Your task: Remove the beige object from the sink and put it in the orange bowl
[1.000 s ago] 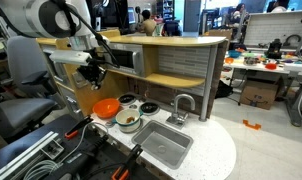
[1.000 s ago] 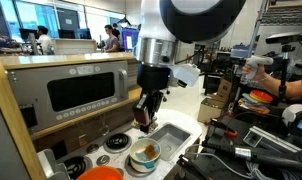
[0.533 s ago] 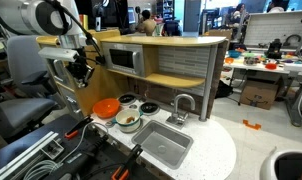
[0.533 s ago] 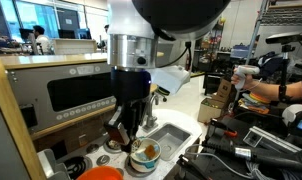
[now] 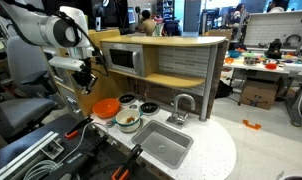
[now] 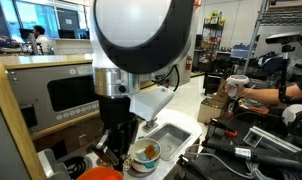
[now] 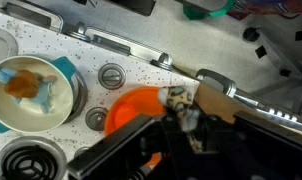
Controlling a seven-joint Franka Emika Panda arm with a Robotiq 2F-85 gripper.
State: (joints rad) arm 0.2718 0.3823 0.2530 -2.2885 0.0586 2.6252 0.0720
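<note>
I will lower my gripper and shift it over the orange bowl's opening (image 5: pixel 108 107) (image 7: pixel 139 108) to release, because that opening is below it and to its left in the wrist view.
My gripper (image 7: pixel 176 122) is shut on the beige object (image 7: pixel 178 100), a small soft thing with dark spots. In the wrist view it hangs over the right rim of the orange bowl (image 7: pixel 133 108). In both exterior views the gripper (image 5: pixel 86 75) (image 6: pixel 116 148) is above the orange bowl (image 5: pixel 106 107) (image 6: pixel 101 173), left of the sink (image 5: pixel 163 148) (image 6: pixel 177 132). The object itself can be seen in the second exterior view, below the fingers.
A cream pot with teal handles (image 7: pixel 31 85) (image 5: pixel 128 122) (image 6: pixel 144 154), holding small things, sits between the orange bowl and the sink. Round burners (image 7: pixel 111 75) lie nearby. A faucet (image 5: pixel 182 106) stands behind the sink. A microwave (image 5: pixel 124 58) (image 6: pixel 86 90) is on the counter behind.
The arm has swung away from the sink side toward the orange bowl and lowered, carrying the beige object with it.
</note>
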